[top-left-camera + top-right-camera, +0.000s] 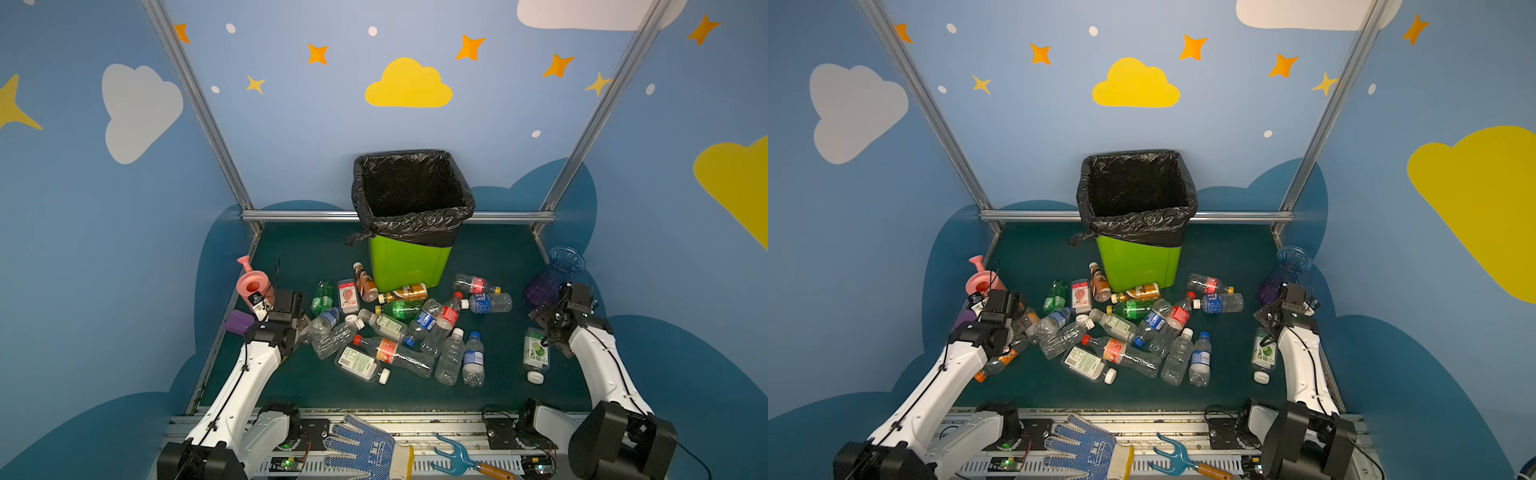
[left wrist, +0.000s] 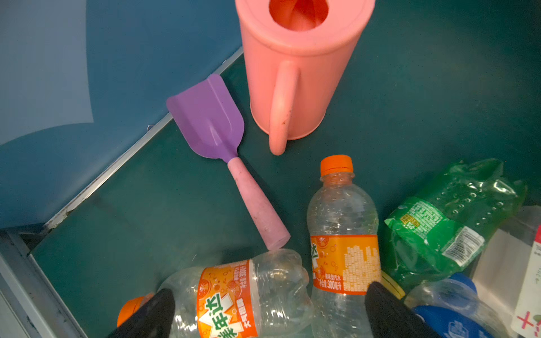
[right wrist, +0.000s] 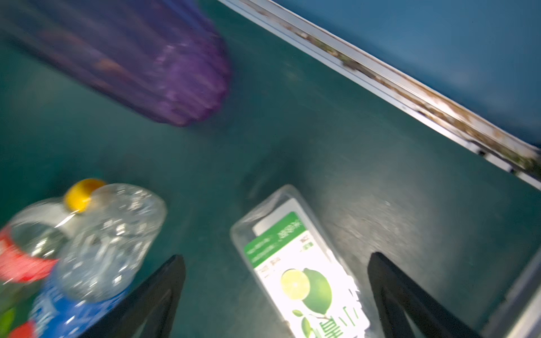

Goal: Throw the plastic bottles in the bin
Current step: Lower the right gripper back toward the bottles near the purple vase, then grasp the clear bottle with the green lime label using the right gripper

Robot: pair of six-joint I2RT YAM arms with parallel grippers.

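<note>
I will next lower the open fingers of my right gripper to the lone lime-labelled bottle just below, to both sides of its capless far end (image 1: 535, 335) (image 3: 277, 218), and close them.
The lime-green bin (image 1: 409, 266) with a black bag over its rim stands at the back middle of the table. Several plastic bottles (image 1: 399, 332) lie scattered in front of it. My left gripper (image 2: 269, 310) is open, low over two clear orange-labelled bottles at the pile's left edge: one lies across (image 2: 234, 295), the other (image 2: 342, 234) has an orange cap. A crushed green bottle (image 2: 450, 219) lies beside them. My right gripper (image 3: 278, 260) is open above a lone clear bottle with a lime label (image 3: 295, 263), at the right (image 1: 536, 353). Neither gripper holds anything.
A pink watering can (image 2: 295, 73) and a purple toy shovel (image 2: 210, 123) sit by the left wall. A blue-purple ribbed vase (image 1: 552, 274) stands at the right rail, just behind my right wrist. A blue dotted glove (image 1: 365, 446) and a teal hand rake (image 1: 457, 457) lie on the front ledge.
</note>
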